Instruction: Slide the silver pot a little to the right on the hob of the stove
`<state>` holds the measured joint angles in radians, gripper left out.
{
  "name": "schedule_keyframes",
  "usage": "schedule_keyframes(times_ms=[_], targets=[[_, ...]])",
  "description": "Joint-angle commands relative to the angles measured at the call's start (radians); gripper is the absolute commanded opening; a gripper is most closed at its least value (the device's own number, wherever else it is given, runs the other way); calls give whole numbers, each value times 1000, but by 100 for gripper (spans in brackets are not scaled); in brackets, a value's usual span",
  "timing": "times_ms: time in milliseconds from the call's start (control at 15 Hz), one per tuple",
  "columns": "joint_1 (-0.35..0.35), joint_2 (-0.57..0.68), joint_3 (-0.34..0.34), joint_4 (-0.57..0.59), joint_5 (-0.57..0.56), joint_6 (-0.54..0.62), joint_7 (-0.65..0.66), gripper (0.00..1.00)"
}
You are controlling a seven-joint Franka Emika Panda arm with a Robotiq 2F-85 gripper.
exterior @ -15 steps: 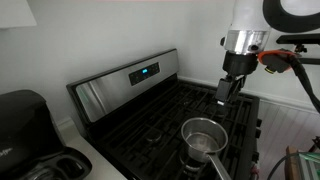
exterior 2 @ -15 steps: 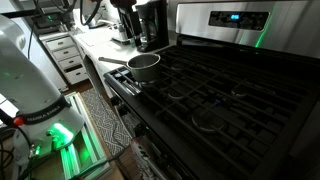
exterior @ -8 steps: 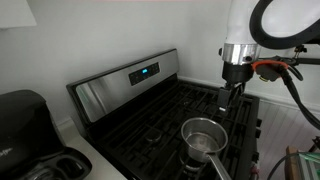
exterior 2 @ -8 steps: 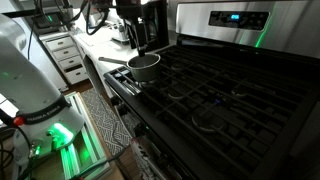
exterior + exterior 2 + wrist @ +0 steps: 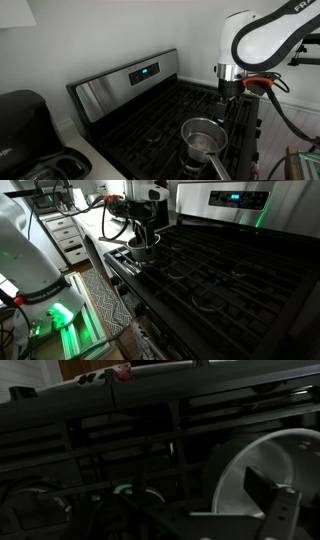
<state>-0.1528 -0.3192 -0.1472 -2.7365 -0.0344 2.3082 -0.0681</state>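
The robot's open gripper is still above the silver pot's rim, so next it needs to go down and shift outward until its fingers are on both sides of the pot's side (image 5: 221,126) (image 5: 219,492).
The silver pot (image 5: 203,138) stands on the hob (image 5: 160,125) of the stove (image 5: 115,90), on a front burner, with its long handle pointing off the front edge. It also shows in an exterior view (image 5: 147,250). My gripper (image 5: 229,102) hangs just above the pot's rim, at its right in this view, and stands over the pot in an exterior view (image 5: 140,234). It looks open and holds nothing. In the wrist view the pot (image 5: 250,470) fills the right side, with one dark gripper finger (image 5: 268,488) over it. The other finger is lost in the dark.
A black coffee maker (image 5: 22,118) stands on the white counter beside the stove, also seen in an exterior view (image 5: 150,202). The steel back panel carries a blue display (image 5: 145,71). A drawer unit (image 5: 68,235) and a robot base lit green (image 5: 55,310) stand off the stove's front.
My arm has come down and swung in over the pot; the gripper is lower and closer to the rim. The pot has not moved.
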Motion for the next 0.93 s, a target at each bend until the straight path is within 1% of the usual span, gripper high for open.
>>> schedule_keyframes(times_ms=[0,67,200,267,333,400,467,533,667,867], targets=[[19,98,-21,44,57,15,-47,100],[23,115,-25,51,81,15,-59,99],[28,143,-28,66,126,12,-81,92],[32,158,-29,73,152,14,-93,79],[34,170,-30,81,176,14,-105,73],[35,181,-30,88,203,12,-120,64],[35,191,-29,96,226,11,-131,57],[33,199,-28,102,239,9,-141,49],[30,212,-25,111,264,9,-155,36],[26,230,-24,125,293,7,-169,14]])
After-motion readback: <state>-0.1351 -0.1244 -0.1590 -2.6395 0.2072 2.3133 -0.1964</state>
